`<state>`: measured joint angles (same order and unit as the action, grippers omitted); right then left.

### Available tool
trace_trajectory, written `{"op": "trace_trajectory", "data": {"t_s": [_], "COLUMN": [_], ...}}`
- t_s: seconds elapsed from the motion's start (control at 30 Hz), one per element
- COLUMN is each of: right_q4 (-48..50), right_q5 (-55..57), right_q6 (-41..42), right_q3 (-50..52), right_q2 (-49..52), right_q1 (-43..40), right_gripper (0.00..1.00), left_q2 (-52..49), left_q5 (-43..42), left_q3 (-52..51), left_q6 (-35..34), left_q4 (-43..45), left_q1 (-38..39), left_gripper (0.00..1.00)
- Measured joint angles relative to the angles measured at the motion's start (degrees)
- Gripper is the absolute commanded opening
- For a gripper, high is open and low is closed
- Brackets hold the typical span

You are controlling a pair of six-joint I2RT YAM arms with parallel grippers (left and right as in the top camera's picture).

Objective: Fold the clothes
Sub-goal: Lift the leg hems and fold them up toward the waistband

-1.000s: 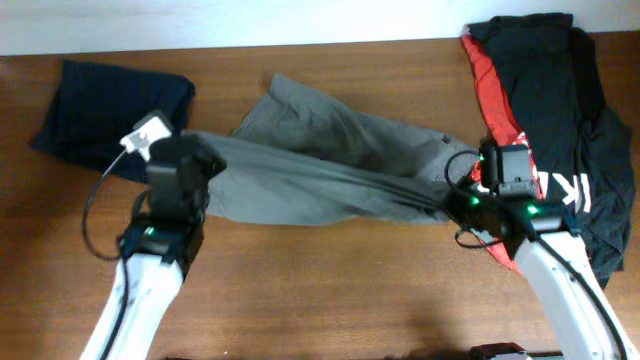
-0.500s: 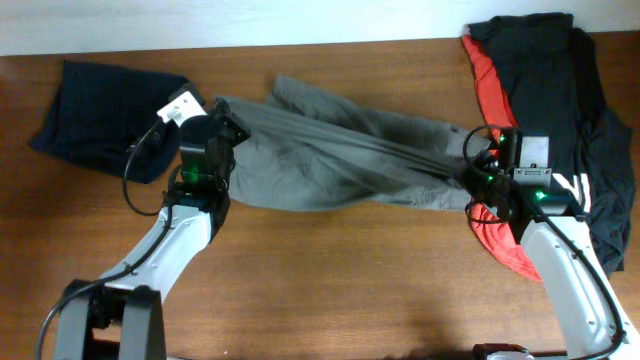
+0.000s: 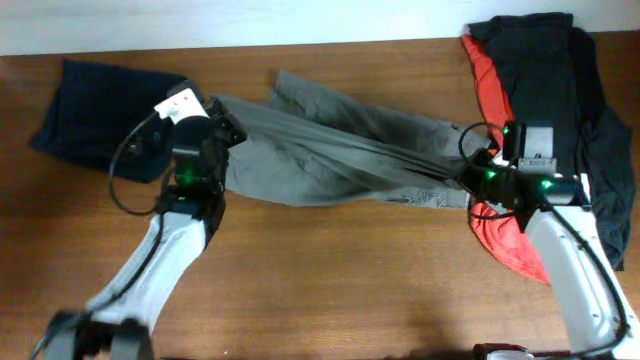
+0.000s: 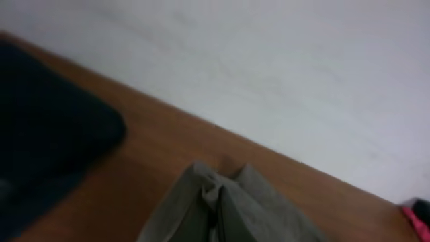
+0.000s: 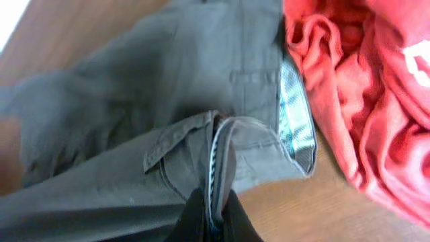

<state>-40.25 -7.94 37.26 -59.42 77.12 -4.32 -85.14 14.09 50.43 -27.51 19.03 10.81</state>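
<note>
The left gripper rises next, then moves outward and down toward the shorts' far flap (image 3: 296, 93) (image 4: 253, 181) to release the held end, as that flap lies uncovered.
The grey-olive shorts (image 3: 330, 150) lie stretched across the middle of the table between my two grippers. My left gripper (image 3: 222, 128) is shut on their left end, with bunched cloth (image 4: 225, 208) rising from the jaws in the left wrist view. My right gripper (image 3: 470, 172) is shut on their right end. In the right wrist view the black fingers (image 5: 213, 218) pinch a hemmed edge of the shorts (image 5: 168, 107), beside a pocket flap and the pale lining.
A dark navy garment (image 3: 100, 115) lies at the far left, also in the left wrist view (image 4: 47, 128). Red and black T-shirts (image 3: 545, 90) are piled at the right, the red one (image 5: 363, 101) close to my right gripper. A white wall (image 4: 269, 67) lies behind the table.
Both grippers carried the shorts' ends away from the front edge over the last second. The cloth lies about as spread between them as before. Both arms moved little in the last half second.
</note>
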Motion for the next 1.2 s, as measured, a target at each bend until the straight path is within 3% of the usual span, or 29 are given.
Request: {"op": "trace_trajectory", "data": {"t_s": [0.27, 0.6, 0.9, 1.2], "right_q4": [-13.35, -23.45, -40.98, -51.1], "right_q5": [-1.99, 0.13, 2.27, 1.81], "right_q6": [-6.03, -8.85, -8.68, -7.76], "right_q3": [-15.32, -22.49, -30.18, -32.48], "right_q2": [-0.9, -0.92, -0.96, -1.01], "right_q1": [2.38, 10.25, 10.27, 2.34], "right_gripper": [0.04, 0.04, 0.04, 0.04], "left_q2": [13.77, 17.88, 18.32, 16.48], "left_q5": [6.14, 12.79, 7.1, -2.03], "left_q3": [5.64, 13.68, 15.89, 15.89], "left_q6": [10.01, 14.73, 14.95, 14.71], "left_q4": [-17.29, -35.95, -39.52, -41.16], "left_q1": [-0.07, -1.25, -1.11, 0.07], "left_gripper": [0.01, 0.01, 0.01, 0.01]}}
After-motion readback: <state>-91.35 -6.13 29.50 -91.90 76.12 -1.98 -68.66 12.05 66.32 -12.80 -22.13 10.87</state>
